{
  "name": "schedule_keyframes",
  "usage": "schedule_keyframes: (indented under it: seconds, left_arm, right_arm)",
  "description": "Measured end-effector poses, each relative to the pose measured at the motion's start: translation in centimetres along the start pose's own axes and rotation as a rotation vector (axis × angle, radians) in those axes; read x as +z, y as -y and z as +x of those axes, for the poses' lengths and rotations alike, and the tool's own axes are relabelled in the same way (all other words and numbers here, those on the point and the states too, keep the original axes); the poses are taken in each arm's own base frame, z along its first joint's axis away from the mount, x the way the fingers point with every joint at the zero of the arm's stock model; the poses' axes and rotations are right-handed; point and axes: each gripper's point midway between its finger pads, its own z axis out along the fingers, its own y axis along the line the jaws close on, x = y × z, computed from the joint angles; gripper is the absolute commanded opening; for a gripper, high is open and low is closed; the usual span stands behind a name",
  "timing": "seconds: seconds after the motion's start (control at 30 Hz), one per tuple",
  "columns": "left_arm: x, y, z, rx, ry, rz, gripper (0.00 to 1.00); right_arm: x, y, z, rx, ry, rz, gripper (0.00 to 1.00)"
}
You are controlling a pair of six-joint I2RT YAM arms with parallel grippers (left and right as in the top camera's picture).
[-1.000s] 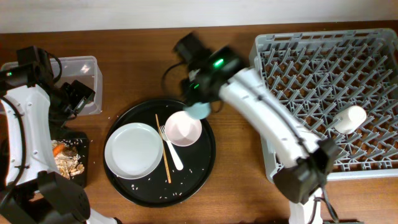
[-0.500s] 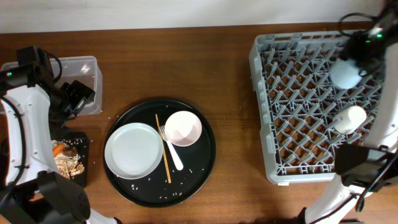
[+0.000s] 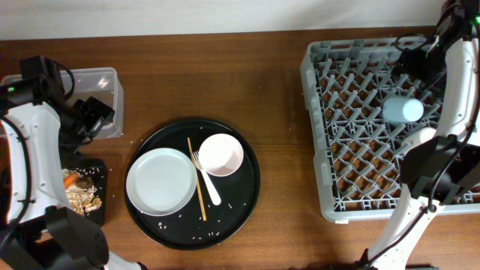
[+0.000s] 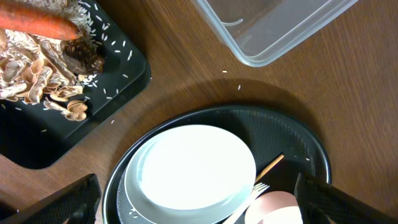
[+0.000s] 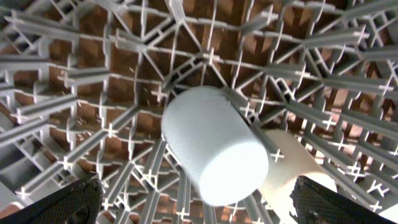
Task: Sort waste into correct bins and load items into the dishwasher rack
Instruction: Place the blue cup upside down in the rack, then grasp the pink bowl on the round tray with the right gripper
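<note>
The right gripper will lift from the rack, then move across to the tray and go down onto the bowl's fork-side rim (image 3: pixel 202 162).
The light blue cup (image 3: pixel 403 109) lies on its side in the grey dishwasher rack (image 3: pixel 352 172), next to the white cup (image 3: pixel 424 138). My right gripper (image 3: pixel 414 69) is open and empty just above them; its wrist view shows the blue cup (image 5: pixel 214 146) and white cup (image 5: pixel 292 163) between the spread fingers (image 5: pixel 208 208). The white plate (image 3: pixel 160 181), bowl (image 3: pixel 220 154), fork (image 3: pixel 208 182) and chopsticks (image 3: pixel 196 178) sit on the round black tray (image 3: pixel 247 202). My left gripper (image 3: pixel 94 116) hangs open to the left of the tray.
The clear tub (image 3: pixel 101 82) stands at the far left, with the black bin (image 3: pixel 96 204) in front of it holding the carrot (image 4: pixel 37 25), brown scraps and rice crumbs. Rice grains lie scattered on the tray. No tissue or red wrapper shows.
My right arm carried the light blue cup from above the tray to the rack and let it go beside the white cup. The left arm has not moved.
</note>
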Motion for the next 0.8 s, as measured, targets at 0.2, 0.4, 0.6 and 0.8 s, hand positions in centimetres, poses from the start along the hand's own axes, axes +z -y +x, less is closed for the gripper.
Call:
schedule_keyframes:
  seconds: [0.2,0.4,0.6,0.8]
  left_arm:
    - [0.0,0.0,0.0,0.000,0.000,0.000,0.99]
    - [0.0,0.0,0.0,0.000,0.000,0.000,0.99]
    - [0.0,0.0,0.0,0.000,0.000,0.000,0.99]
    - [0.0,0.0,0.0,0.000,0.000,0.000,0.99]
  right_arm:
    - [-0.7,-1.1,1.9,-0.003,-0.070,-0.074,0.99]
    - [-8.2,-7.9,6.2,-0.195,-0.076,-0.393,0.97]
    - [-12.3,-21.2,16.7,-0.655,-0.117,-0.565,0.93]
    - [-11.3,-32.5,30.1,-1.030,-0.078,-0.582,0.93]
